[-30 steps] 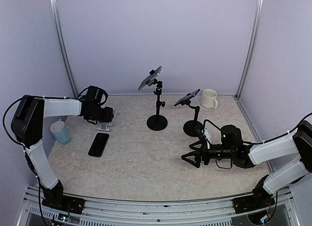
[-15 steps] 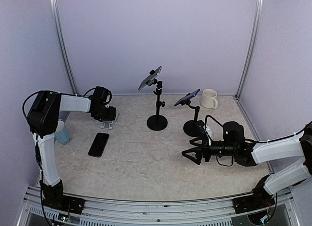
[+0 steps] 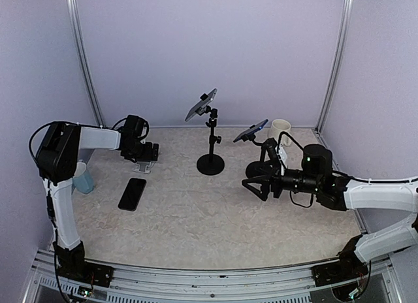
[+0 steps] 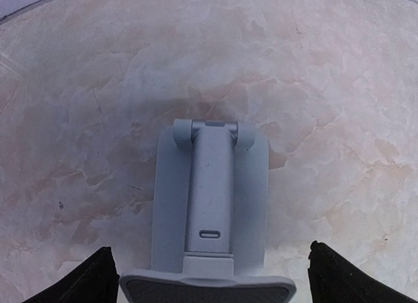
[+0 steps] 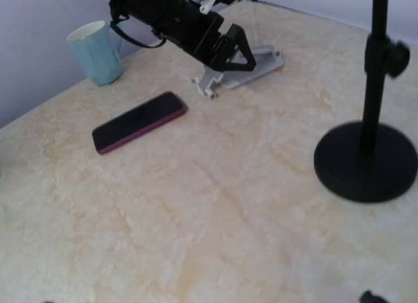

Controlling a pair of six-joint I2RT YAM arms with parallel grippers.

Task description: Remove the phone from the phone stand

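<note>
My right gripper will move up, outward and to the left in the top view, onto the phone stand's neck, because a phone is clamped high on the taller stand.
The phone point(image 3: 132, 193), dark with a magenta edge, lies flat on the table, also seen in the right wrist view point(image 5: 138, 121). The grey phone stand point(image 3: 144, 164) sits just behind it with nothing on it; it stands unfolded, its plate raised point(image 4: 210, 205), in the left wrist view. My left gripper point(image 3: 149, 153) hovers over the stand, open, its black fingertips point(image 4: 98, 280) wide on either side of the stand's front lip without touching. My right gripper point(image 3: 251, 187) hangs open over the table's middle right, holding nothing.
Two black stands point(image 3: 210, 164) point(image 3: 259, 171) with round bases at the back centre each carry a clamped phone point(image 3: 200, 104) point(image 3: 251, 130). A white mug point(image 3: 281, 132) stands at the back right. A light blue cup point(image 3: 81, 177) is at the left edge.
My left gripper has opened, letting go of the grey stand. The right arm has risen and shifted toward the back, its gripper staying open.
</note>
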